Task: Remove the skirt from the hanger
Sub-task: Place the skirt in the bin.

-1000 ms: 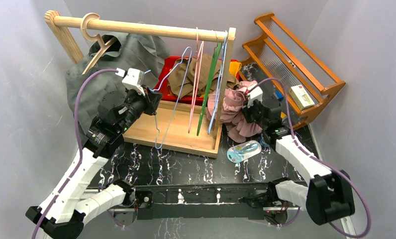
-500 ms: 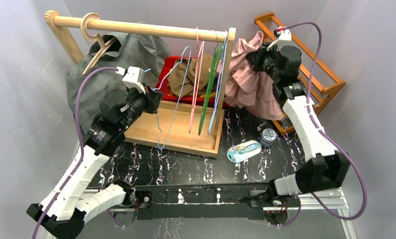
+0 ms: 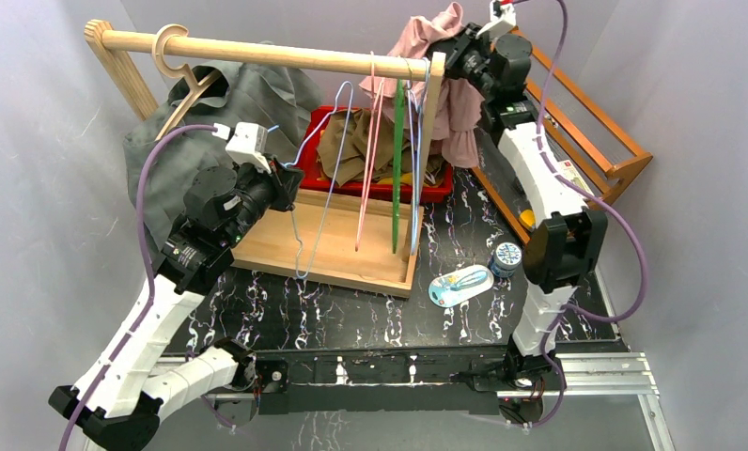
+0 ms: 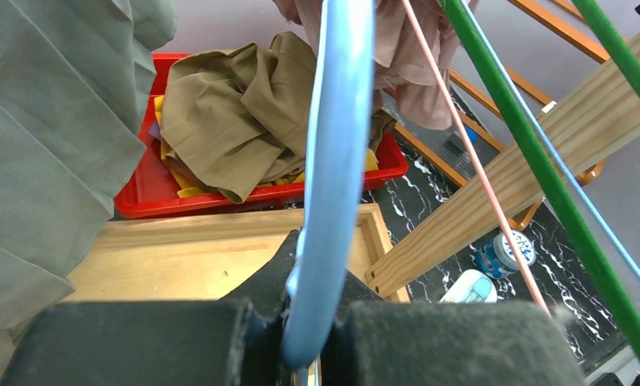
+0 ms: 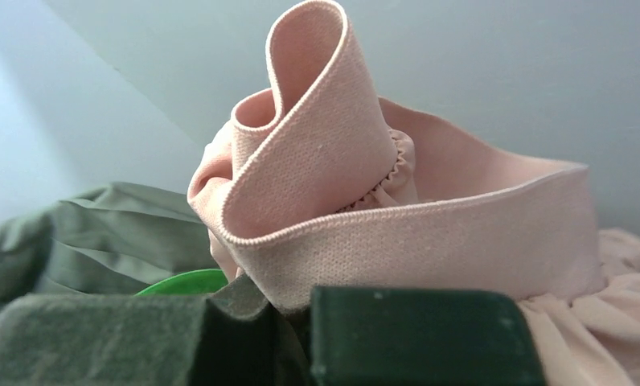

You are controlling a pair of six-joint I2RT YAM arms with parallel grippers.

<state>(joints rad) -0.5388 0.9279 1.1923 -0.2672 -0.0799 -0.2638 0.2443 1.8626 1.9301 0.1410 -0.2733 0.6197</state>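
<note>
The right gripper comes down, to the left in the top view, over the red bin next and releases the skirt, because the light blue hanger is bare.
The pink skirt (image 3: 457, 111) hangs bunched from my right gripper (image 3: 457, 49), high over the right end of the wooden rail (image 3: 257, 54). The right wrist view shows the jaws (image 5: 293, 322) shut on the skirt's elastic waistband (image 5: 365, 209). Lower left, my left gripper (image 3: 290, 183) is shut on the light blue hanger (image 3: 321, 214), which is held free of the rail and carries no cloth. In the left wrist view the blue hanger (image 4: 333, 161) rises from between the jaws (image 4: 313, 322), with the skirt (image 4: 405, 64) behind it.
A grey garment (image 3: 229, 122) hangs on a wooden hanger at the rail's left. Pink and green hangers (image 3: 397, 160) hang at the right, over the wooden base (image 3: 342, 249). A red bin (image 3: 427, 195) holds brown clothes. An orange rack (image 3: 586, 122), a blue jar (image 3: 506, 256) and a blue case (image 3: 459, 285) lie right.
My right arm has swung up and leftward, carrying the skirt from table level beside the base to above the rail's right end. The left gripper stays put on the blue hanger.
</note>
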